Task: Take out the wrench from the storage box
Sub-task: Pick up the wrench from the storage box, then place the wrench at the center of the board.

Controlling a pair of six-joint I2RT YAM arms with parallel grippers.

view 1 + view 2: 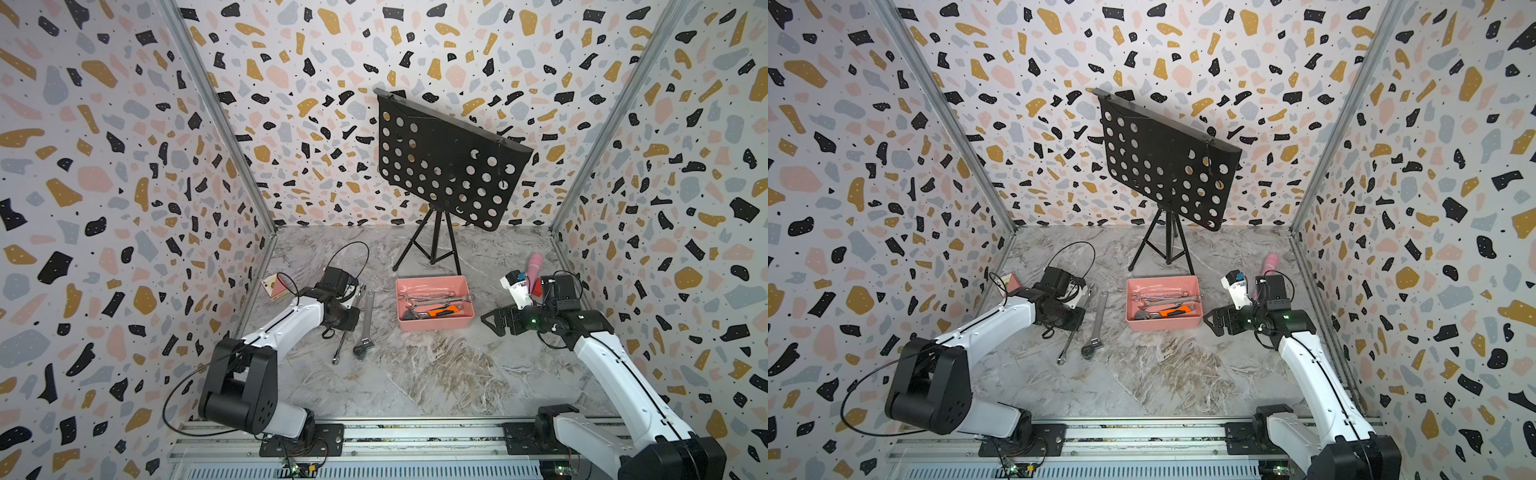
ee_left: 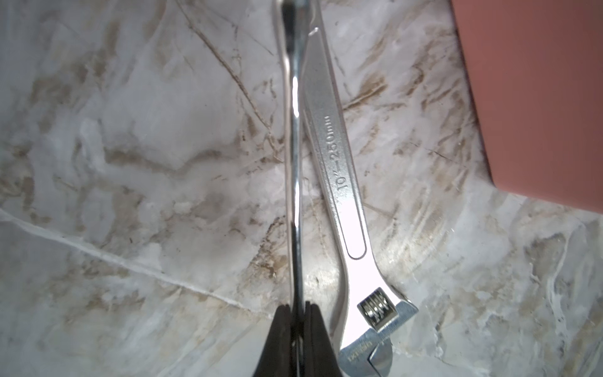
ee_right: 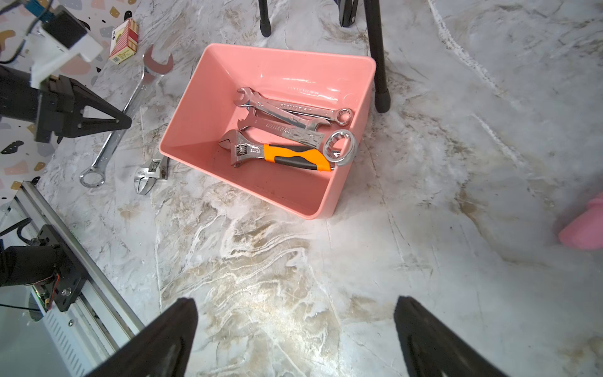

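My left gripper turns next, comes down to the bare tabletop beside the large adjustable wrench and releases the slim wrench's handle. The slim wrench (image 1: 341, 343) slants toward that large one.
The salmon-pink storage box (image 1: 436, 325) (image 1: 1163, 325) (image 3: 195, 107) stands mid-table in both top views. Inside it lie an orange-handled adjustable wrench (image 3: 293, 156) and several silver wrenches (image 3: 287, 109). Left of the box, my left gripper (image 1: 348, 324) (image 2: 297, 313) (image 3: 125, 121) is shut on the shaft of a slim silver wrench (image 1: 341, 343) (image 2: 295, 147) (image 3: 107, 150), low over the table. I cannot tell whether this wrench touches the table. A large silver adjustable wrench (image 1: 366, 324) (image 2: 339, 169) lies flat beside it. My right gripper (image 1: 492, 322) (image 3: 295, 326) hangs open right of the box, holding nothing.
A black perforated music stand on a tripod (image 1: 432, 245) stands behind the box. A small card box (image 1: 274, 286) lies at the far left wall. A pink object (image 1: 534, 266) sits at the right. A metal rail (image 1: 374, 432) runs along the front.
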